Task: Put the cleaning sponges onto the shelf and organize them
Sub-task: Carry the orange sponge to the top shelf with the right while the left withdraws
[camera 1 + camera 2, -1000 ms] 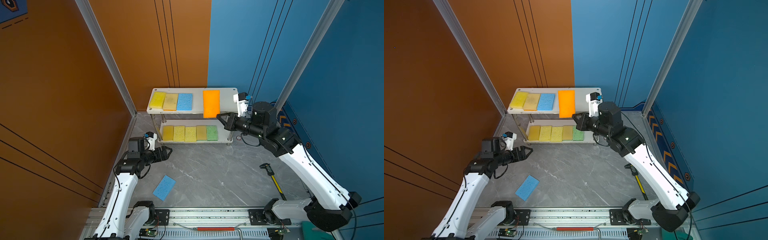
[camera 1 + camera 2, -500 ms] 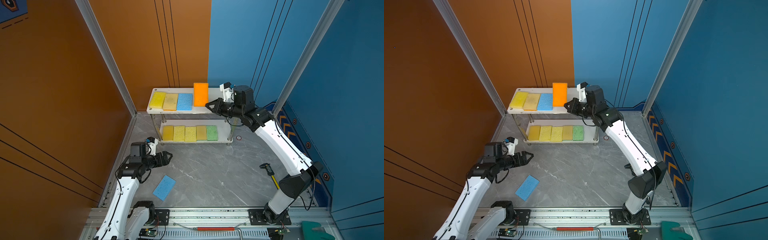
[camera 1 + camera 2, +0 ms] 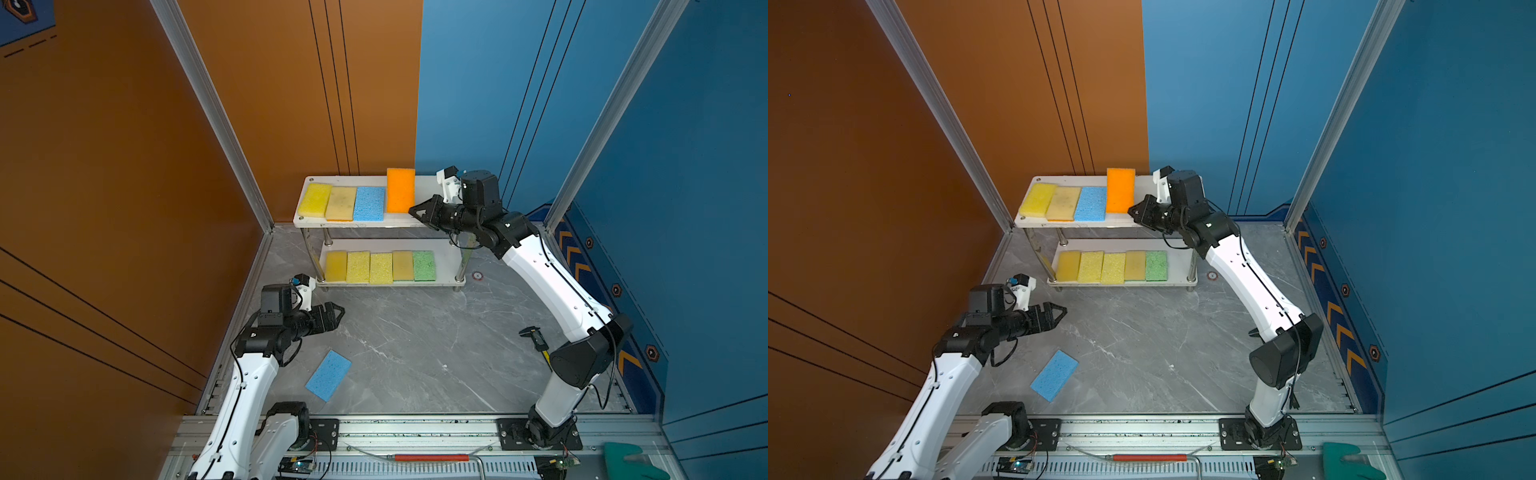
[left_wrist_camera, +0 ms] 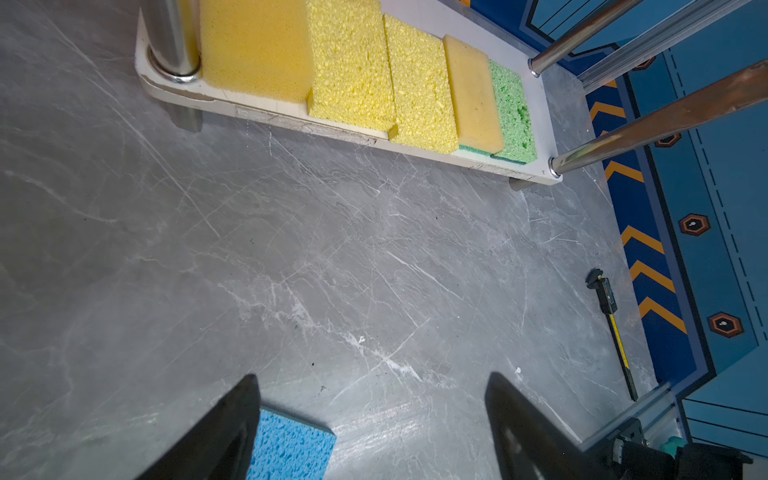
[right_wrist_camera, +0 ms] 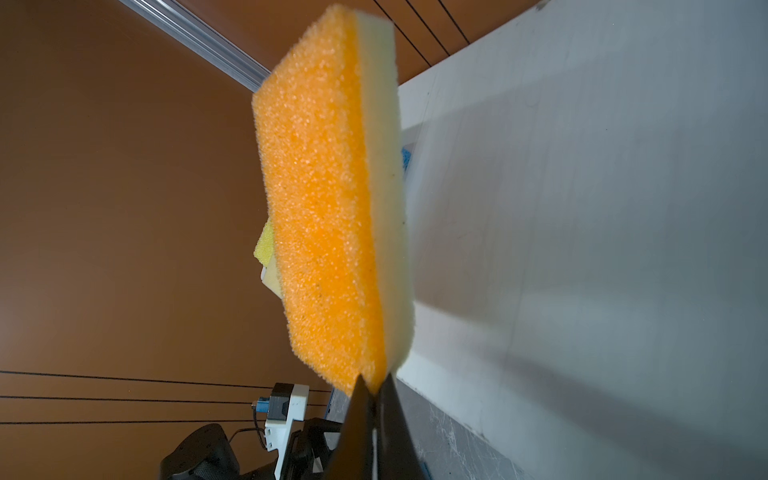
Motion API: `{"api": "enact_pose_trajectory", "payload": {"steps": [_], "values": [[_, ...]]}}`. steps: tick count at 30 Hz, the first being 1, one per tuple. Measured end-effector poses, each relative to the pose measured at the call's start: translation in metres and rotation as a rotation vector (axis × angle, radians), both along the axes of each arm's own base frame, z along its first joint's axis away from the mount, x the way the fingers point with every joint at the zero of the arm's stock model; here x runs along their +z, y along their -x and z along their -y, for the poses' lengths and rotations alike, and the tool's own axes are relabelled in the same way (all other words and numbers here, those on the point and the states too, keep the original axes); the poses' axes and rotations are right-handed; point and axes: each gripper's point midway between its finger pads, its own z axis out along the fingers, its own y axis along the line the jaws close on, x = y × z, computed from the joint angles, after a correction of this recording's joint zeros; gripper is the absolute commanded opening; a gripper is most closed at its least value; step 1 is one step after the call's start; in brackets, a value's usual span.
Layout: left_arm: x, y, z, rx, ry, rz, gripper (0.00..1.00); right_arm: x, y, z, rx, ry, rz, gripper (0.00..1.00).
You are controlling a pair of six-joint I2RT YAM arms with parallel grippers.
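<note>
The bare board (image 3: pixel 397 217) (image 5: pixel 440 260) beside the blue sponge lies just below my right gripper, so I will move down next and release the orange sponge's corner there.
My right gripper (image 3: pixel 414 212) (image 3: pixel 1132 210) (image 5: pixel 376 384) is shut on the near end of an orange sponge (image 3: pixel 400 190) (image 3: pixel 1120 190) (image 5: pixel 324 208). It holds the sponge just above the shelf's (image 3: pixel 374 225) (image 3: pixel 1100 225) top board, right of a blue sponge (image 3: pixel 369 203). A yellow sponge (image 3: pixel 314 200) and a tan one (image 3: pixel 340 203) lie further left. Several sponges fill the lower board, a green one (image 3: pixel 424 266) (image 4: pixel 513 112) at the right end. Another blue sponge (image 3: pixel 329 375) (image 3: pixel 1054 375) (image 4: pixel 291 449) lies on the floor. My left gripper (image 3: pixel 338 313) (image 3: pixel 1061 311) (image 4: pixel 372 377) hangs open above it.
A caliper with a yellow tape (image 3: pixel 536 338) (image 4: pixel 609 303) lies on the grey floor by the right arm. A red-handled tool (image 3: pixel 430 458) and a teal glove (image 3: pixel 631 461) rest on the front rail. Brown and blue walls close in behind the shelf.
The right arm carried the orange sponge left and back along the top board to beside the blue sponge. The left gripper dropped lower and came forward, still open.
</note>
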Motion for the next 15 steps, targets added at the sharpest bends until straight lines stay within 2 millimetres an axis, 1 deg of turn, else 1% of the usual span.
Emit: {"api": "enact_pose_trajectory", "payload": {"steps": [4, 5, 9, 15], "values": [[-0.0001, -0.0001, -0.0004, 0.002, -0.002, 0.0, 0.85, 0.0001, -0.0013, 0.0018, -0.004, -0.001, 0.0, 0.0], [-0.0001, -0.0001, -0.0004, 0.0, -0.003, 0.001, 0.9, 0.0001, -0.0013, 0.0019, -0.003, -0.001, 0.0, 0.0], [-0.0003, -0.0003, -0.0009, 0.001, -0.007, 0.002, 0.9, -0.0013, -0.0021, 0.0024, -0.005, -0.006, -0.008, 0.0], [-0.001, -0.0004, -0.0009, -0.001, -0.009, 0.0, 0.9, -0.0092, -0.003, 0.0022, -0.006, -0.005, -0.032, 0.0]]}}
